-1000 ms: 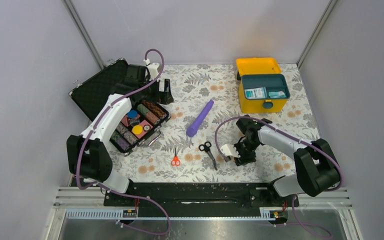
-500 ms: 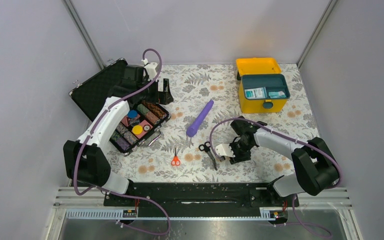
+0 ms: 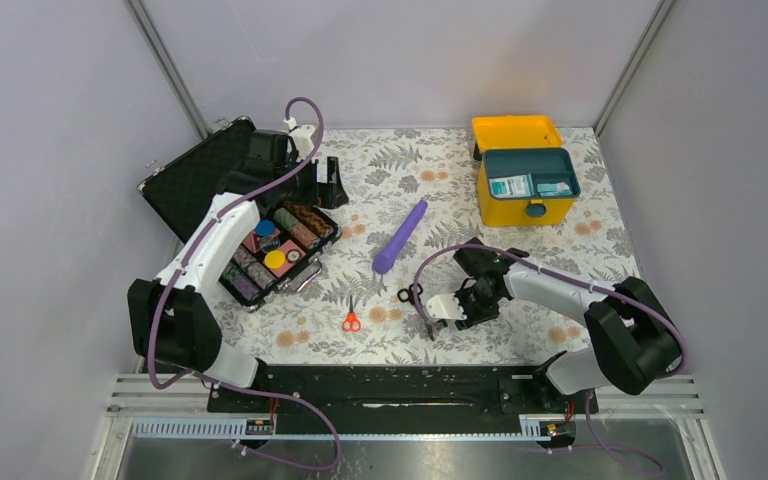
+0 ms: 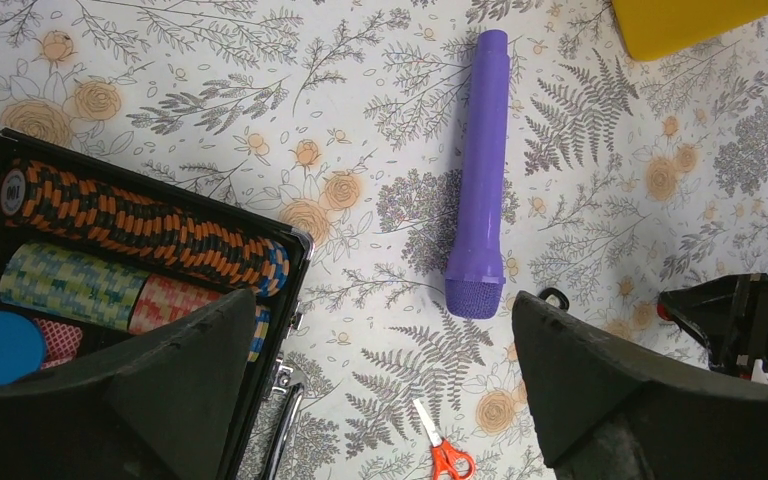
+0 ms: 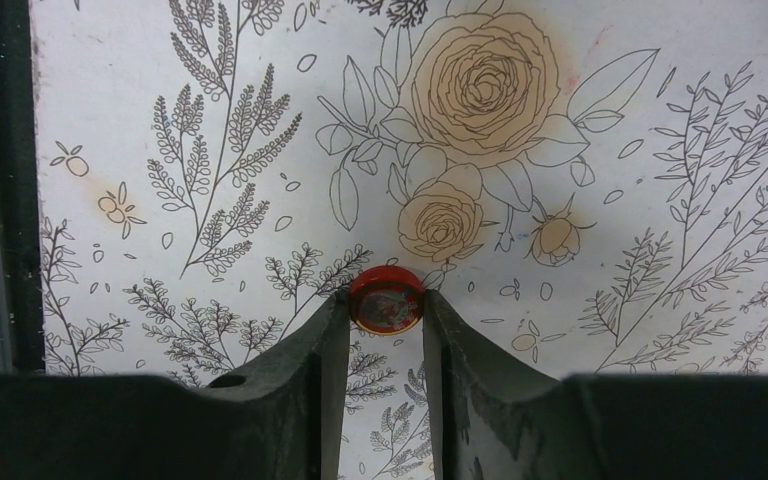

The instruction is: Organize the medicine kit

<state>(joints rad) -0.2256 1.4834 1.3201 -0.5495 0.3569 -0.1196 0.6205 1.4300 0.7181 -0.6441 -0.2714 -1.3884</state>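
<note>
I will lift my right gripper outward to the yellow case and lower it into the gap between the tray's packs, because the tray is bare there for the tin (image 5: 387, 299).
The medicine kit (image 3: 523, 186), a yellow case with its lid open and a teal tray holding flat packets, stands at the back right; a corner of it shows in the left wrist view (image 4: 680, 20). My right gripper (image 3: 472, 312) (image 5: 387, 310) is low over the flowered cloth and shut on a small round red tin (image 5: 387, 299), which sits between its fingertips. My left gripper (image 3: 326, 183) (image 4: 375, 330) is open and empty, high above the edge of the black case.
A black hard case (image 3: 260, 240) (image 4: 110, 260) with colourful rolls lies open at the left. A purple cylinder (image 3: 400, 236) (image 4: 484, 170) lies mid-table. Black scissors (image 3: 415, 300) lie just left of my right gripper. Small orange scissors (image 3: 351, 320) (image 4: 447, 457) lie nearer the front.
My right gripper has moved left toward the black scissors. My left arm shifted slightly left at first, then held still.
</note>
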